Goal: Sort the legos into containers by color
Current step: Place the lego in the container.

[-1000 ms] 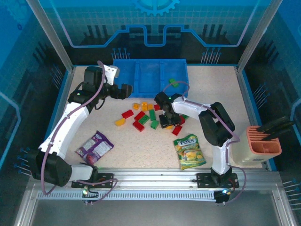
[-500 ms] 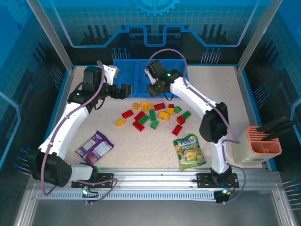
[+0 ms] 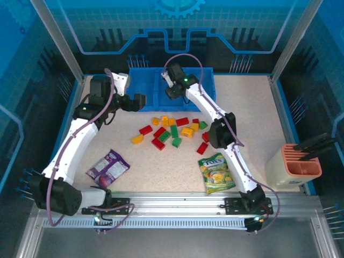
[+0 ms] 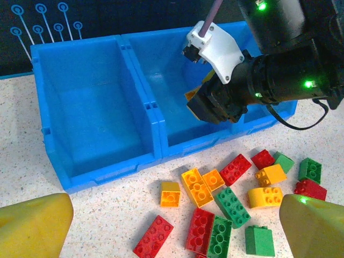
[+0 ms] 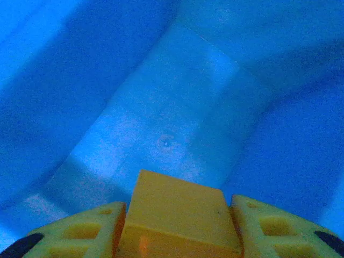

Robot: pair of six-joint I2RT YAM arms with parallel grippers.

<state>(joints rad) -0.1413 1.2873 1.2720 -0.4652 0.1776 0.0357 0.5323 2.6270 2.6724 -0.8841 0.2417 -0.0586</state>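
Note:
I need to lower my right gripper slightly next and let go of the yellow-orange lego (image 5: 177, 215) on the bottom of the tray's middle section, which is below the gripper's fingers, bare and free for one color.
The blue three-compartment tray (image 3: 142, 88) stands at the back of the table. My right gripper (image 3: 171, 92) hangs over its middle compartment, shut on a yellow-orange lego (image 5: 177, 215) that sits between both fingers (image 5: 80, 231) above the bare blue floor (image 5: 161, 123). The left wrist view shows that same gripper (image 4: 207, 105) and the lego's corner (image 4: 192, 95) above the tray (image 4: 97, 107). Several red, yellow-orange and green legos (image 3: 174, 130) lie loose in front of the tray. My left gripper (image 3: 141, 102) hovers open near the tray's left front, its fingers (image 4: 35, 226) wide apart over the legos (image 4: 215, 199).
A purple snack packet (image 3: 107, 167) lies front left and a green-yellow snack bag (image 3: 216, 172) front right. A beige-and-salmon slotted holder (image 3: 301, 164) stands at the right edge. Blue rails border the table.
My right gripper rose from the lego pile with the yellow-orange lego and swung back over the tray's middle compartment. The left arm drew slightly left.

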